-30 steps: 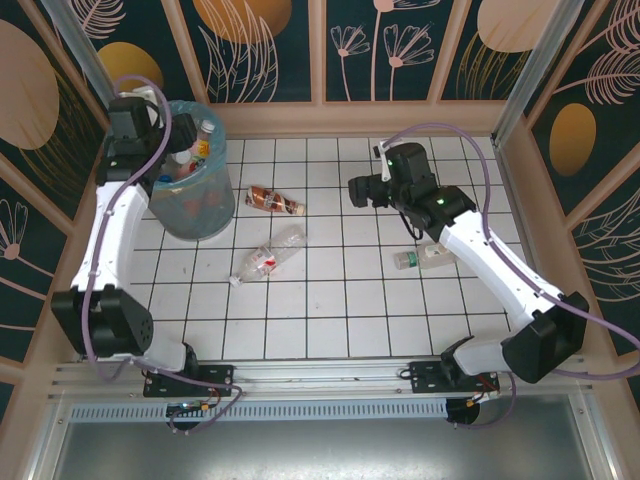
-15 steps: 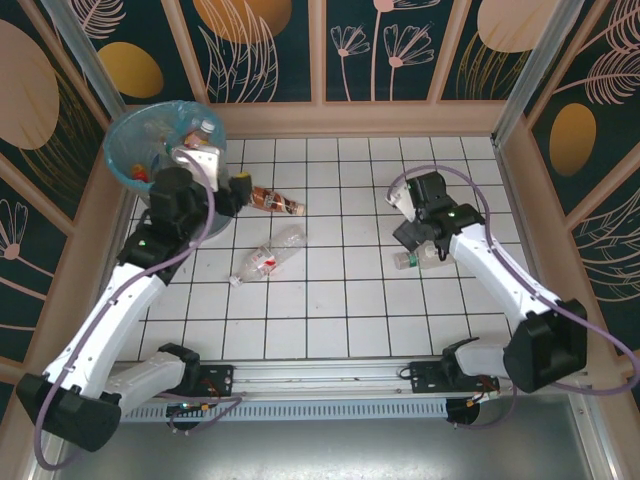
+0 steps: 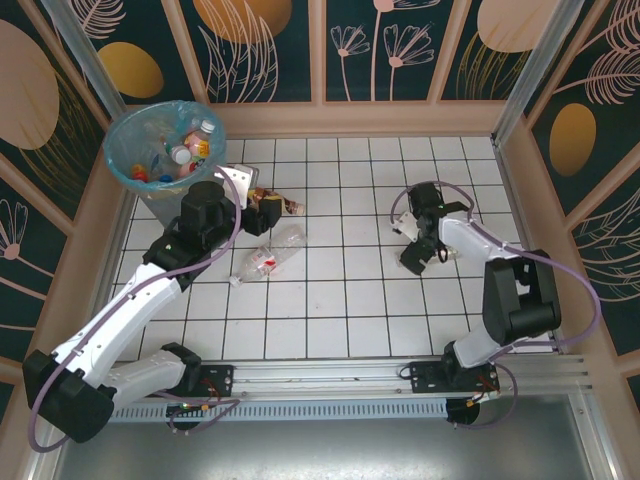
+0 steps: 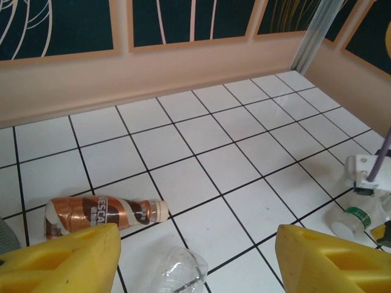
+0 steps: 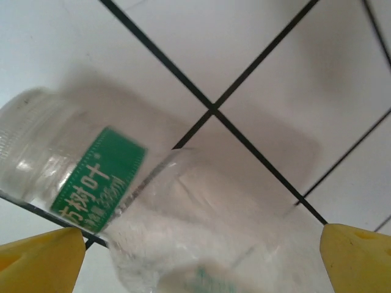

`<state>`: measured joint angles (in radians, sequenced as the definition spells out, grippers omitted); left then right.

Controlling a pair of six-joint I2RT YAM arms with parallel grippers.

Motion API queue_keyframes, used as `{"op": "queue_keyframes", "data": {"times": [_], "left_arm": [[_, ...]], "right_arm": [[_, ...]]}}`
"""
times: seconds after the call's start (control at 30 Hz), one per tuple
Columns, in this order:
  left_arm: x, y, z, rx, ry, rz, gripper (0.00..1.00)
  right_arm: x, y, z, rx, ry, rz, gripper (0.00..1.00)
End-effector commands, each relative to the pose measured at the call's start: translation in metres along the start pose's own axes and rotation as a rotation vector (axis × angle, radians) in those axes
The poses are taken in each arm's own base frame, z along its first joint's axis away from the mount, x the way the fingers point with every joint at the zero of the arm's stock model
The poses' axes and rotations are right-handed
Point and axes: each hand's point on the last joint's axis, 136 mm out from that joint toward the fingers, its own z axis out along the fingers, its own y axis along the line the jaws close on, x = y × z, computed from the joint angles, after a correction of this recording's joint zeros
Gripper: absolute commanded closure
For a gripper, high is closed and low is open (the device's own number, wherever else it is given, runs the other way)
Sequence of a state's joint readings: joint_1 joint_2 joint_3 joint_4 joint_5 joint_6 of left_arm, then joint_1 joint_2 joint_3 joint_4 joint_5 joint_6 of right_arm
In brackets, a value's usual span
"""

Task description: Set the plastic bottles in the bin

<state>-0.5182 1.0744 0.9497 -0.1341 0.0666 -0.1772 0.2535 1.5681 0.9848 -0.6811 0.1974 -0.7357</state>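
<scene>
My right gripper moves down slightly toward the tiles next and closes beside the label (image 5: 183, 232), since the green-labelled bottle already lies between the open yellow fingers.
The grey bin (image 3: 150, 190), lined with a light-blue bag, stands in the far left corner with several bottles inside. A brown-labelled bottle (image 4: 101, 213) lies on the tiles just right of it. My left gripper (image 3: 262, 213) hovers open over that bottle, its yellow fingers (image 4: 61, 259) wide apart with nothing between them. A crushed clear bottle (image 3: 268, 255) lies nearer the middle. My right gripper (image 3: 415, 258) is low on the right and open. A clear bottle with a green label (image 5: 183, 232) lies between its yellow fingertips (image 5: 357, 253), ungripped.
Low wooden walls (image 3: 350, 118) border the white tiled floor on the far, left and right sides. The right arm's white wrist (image 4: 366, 174) shows in the left wrist view beside the green-labelled bottle (image 4: 360, 220). Bare tiles lie between the arms.
My left arm swung from the bin down to the brown bottle. My right gripper dropped from mid-table height onto the green-labelled bottle.
</scene>
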Motion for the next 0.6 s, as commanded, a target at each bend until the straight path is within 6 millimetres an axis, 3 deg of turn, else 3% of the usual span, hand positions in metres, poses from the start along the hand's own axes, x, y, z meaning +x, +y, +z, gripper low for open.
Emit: {"op": "queue_keyframes", "data": {"times": [0.0, 0.3, 0.37, 0.47, 0.57], "left_arm": [[-0.012, -0.009, -0.005, 0.041, -0.047, 0.005, 0.31], [-0.012, -0.009, -0.01, 0.043, -0.066, 0.019, 0.29], [-0.01, -0.009, -0.009, 0.044, -0.061, 0.017, 0.29], [-0.009, -0.006, -0.008, 0.023, -0.049, -0.002, 0.29], [-0.012, -0.003, -0.007, 0.004, -0.04, -0.029, 0.29]], "right_arm": [[0.005, 0.005, 0.008, -0.055, 0.011, -0.016, 0.01], [0.008, 0.02, 0.025, -0.142, 0.044, 0.083, 0.01], [0.006, 0.021, 0.029, -0.157, 0.047, 0.108, 0.08], [-0.003, 0.022, 0.027, -0.182, 0.026, 0.135, 0.3], [-0.01, 0.017, 0.018, -0.162, 0.004, 0.152, 0.4]]}}
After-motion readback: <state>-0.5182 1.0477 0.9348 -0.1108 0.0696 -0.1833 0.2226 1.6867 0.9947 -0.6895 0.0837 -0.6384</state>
